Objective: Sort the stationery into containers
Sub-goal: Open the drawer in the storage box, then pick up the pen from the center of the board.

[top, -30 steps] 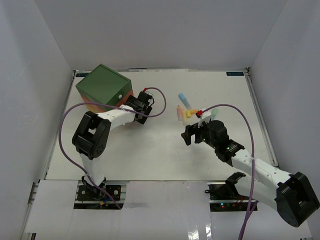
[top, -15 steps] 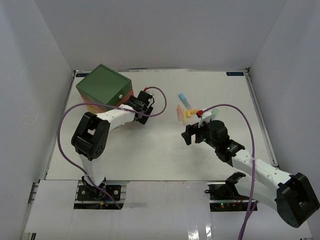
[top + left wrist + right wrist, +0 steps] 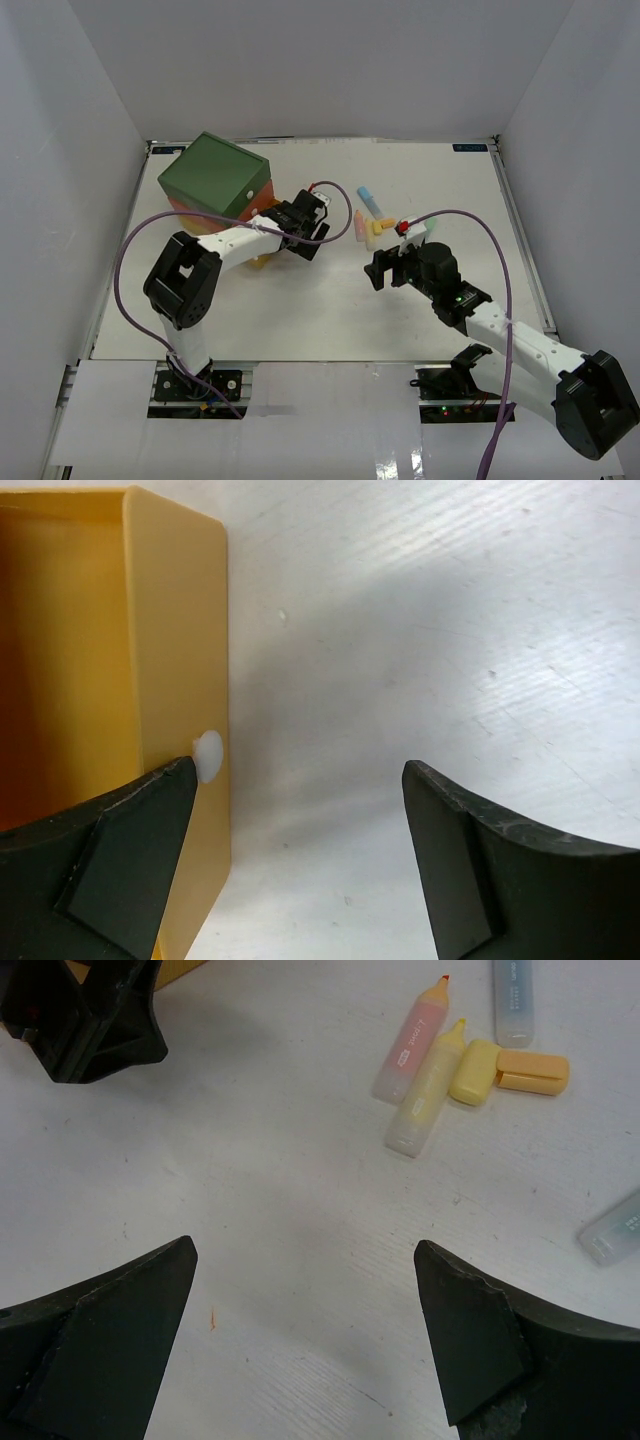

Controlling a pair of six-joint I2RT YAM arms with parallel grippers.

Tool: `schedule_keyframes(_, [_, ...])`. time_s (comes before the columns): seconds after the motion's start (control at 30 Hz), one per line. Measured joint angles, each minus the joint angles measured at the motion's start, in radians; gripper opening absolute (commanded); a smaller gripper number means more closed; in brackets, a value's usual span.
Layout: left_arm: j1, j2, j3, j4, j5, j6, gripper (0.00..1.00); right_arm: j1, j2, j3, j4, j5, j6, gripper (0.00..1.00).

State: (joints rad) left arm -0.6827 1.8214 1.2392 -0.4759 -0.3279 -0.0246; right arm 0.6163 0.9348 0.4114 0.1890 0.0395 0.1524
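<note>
The right gripper moves outward to the pale marker (image 3: 430, 226) (image 3: 613, 1229) next, to its right in the top view and apart from the group. Then it turns and lowers astride it.
The chest (image 3: 214, 174) has a green top and stands at the back left. Its yellow bottom drawer (image 3: 175, 630) is pulled out; in the top view it (image 3: 258, 261) shows under my left arm. My left gripper (image 3: 298, 780) is open, its left finger beside the drawer's white knob (image 3: 208, 755), not clamped on it. It shows in the top view (image 3: 306, 226) too. Markers lie together: pink (image 3: 410, 1045), yellow (image 3: 425, 1095), blue (image 3: 512, 995), with a yellow cap (image 3: 473, 1072) and an orange cap (image 3: 533, 1072). My right gripper (image 3: 305, 1260) is open and empty over bare table just short of them.
A pale marker (image 3: 612, 1230) lies to the right of the group; it looks mint green in the top view (image 3: 430, 225). My left gripper's black body (image 3: 85, 1015) sits close to the right gripper's left. White walls enclose the table.
My left gripper has moved right, away from the chest, and the yellow drawer now stands pulled out. The chest has shifted slightly. The right arm has barely moved.
</note>
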Motion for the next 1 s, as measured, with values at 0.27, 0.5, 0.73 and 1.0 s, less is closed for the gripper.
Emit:
schedule_keyframes(0.27, [-0.007, -0.048, 0.000, -0.044, 0.176, -0.081, 0.92, 0.000, -0.001, -0.001, 0.000, 0.024, 0.000, 0.96])
schedule_keyframes(0.5, [-0.018, -0.082, 0.006, -0.061, 0.240, -0.117, 0.97, -0.004, -0.001, 0.000, -0.009, 0.129, 0.030, 0.98])
schedule_keyframes(0.73, [-0.018, -0.200, 0.060, -0.059, 0.236, -0.142, 0.98, -0.070, 0.113, 0.072, -0.086, 0.308, 0.087, 0.95])
schedule_keyframes(1.0, [-0.017, -0.554, -0.042, 0.140, 0.097, -0.120, 0.98, -0.301, 0.377, 0.235, -0.114, 0.321, 0.157, 0.91])
